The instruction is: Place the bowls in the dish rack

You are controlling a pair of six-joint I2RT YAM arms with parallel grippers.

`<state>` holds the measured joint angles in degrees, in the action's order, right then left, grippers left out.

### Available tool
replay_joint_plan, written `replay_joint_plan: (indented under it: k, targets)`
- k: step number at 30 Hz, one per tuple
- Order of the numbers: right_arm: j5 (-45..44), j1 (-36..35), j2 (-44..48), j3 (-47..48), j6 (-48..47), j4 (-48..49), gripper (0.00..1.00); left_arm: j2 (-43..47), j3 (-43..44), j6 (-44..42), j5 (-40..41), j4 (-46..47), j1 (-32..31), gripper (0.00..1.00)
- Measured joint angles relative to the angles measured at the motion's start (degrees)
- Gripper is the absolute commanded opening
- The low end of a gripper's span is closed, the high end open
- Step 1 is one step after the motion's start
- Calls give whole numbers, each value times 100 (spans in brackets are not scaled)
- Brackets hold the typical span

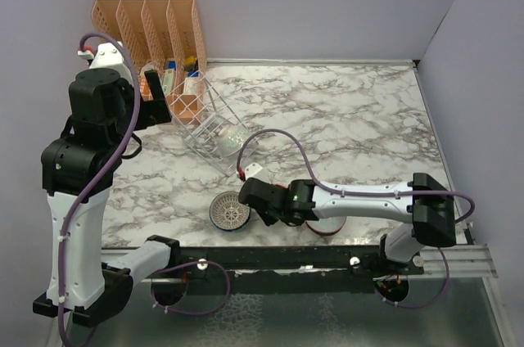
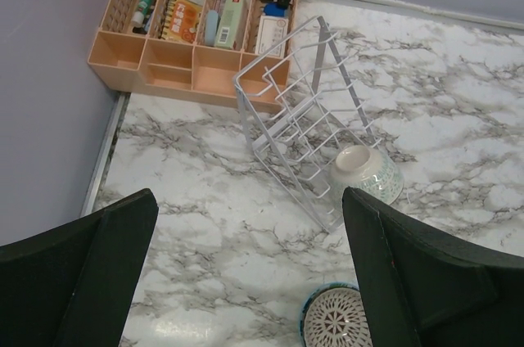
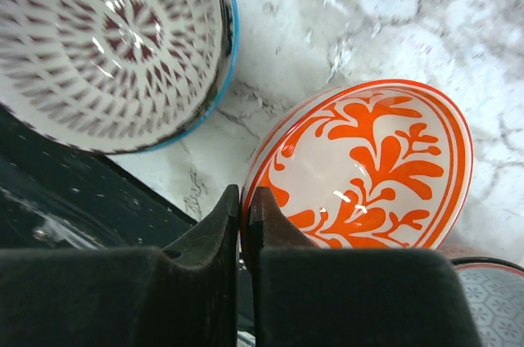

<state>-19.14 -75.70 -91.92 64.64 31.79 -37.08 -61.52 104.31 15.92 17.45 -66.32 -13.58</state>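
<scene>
The slots in the rack's wires beside the green-patterned bowl (image 1: 223, 136) are empty, so the right gripper will next lift the orange-leaf bowl outward, turn it on edge and release it there.
My right gripper (image 3: 246, 196) is shut on the near rim of a white bowl with an orange leaf pattern (image 3: 368, 167), one finger inside and one outside. Just left of it sits the white bowl with dark lattice (image 3: 106, 44) (image 1: 229, 211) (image 2: 340, 322). A grey bowl with a red rim (image 3: 491, 298) (image 1: 330, 228) peeks out beside the right arm. The wire dish rack (image 1: 211, 122) (image 2: 303, 118) stands tilted at the back left, a green-patterned bowl (image 2: 366, 173) (image 1: 223, 136) lying on its side at its lower edge. My left gripper (image 2: 250, 281) (image 1: 154, 108) hangs open and empty, high over the table.
An orange slotted organizer (image 1: 151, 28) (image 2: 196, 36) full of small items stands against the back left wall, right behind the rack. Grey walls close in the left, back and right sides. The black front rail (image 1: 278, 259) runs just near the bowls.
</scene>
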Motion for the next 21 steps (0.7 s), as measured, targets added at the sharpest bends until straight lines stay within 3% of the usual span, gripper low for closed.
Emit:
replay_joint_plan:
  k: [6,10,13,16,21]
  targets:
    - [-197,166,46,1134,133,-339,1,-33,321,0,-13,-24,0,99]
    - [55,763,321,1587,280,258,1,-136,614,-2,-70,-96,0,99]
    - [496,1429,533,1537,527,1093,1,-199,837,-24,-144,-155,0,99]
    - [979,2100,601,1226,929,2562,1,-201,975,-68,-184,-181,0,99]
    - [1488,2288,361,787,1626,4544,1,-186,1130,-184,-227,-236,0,99]
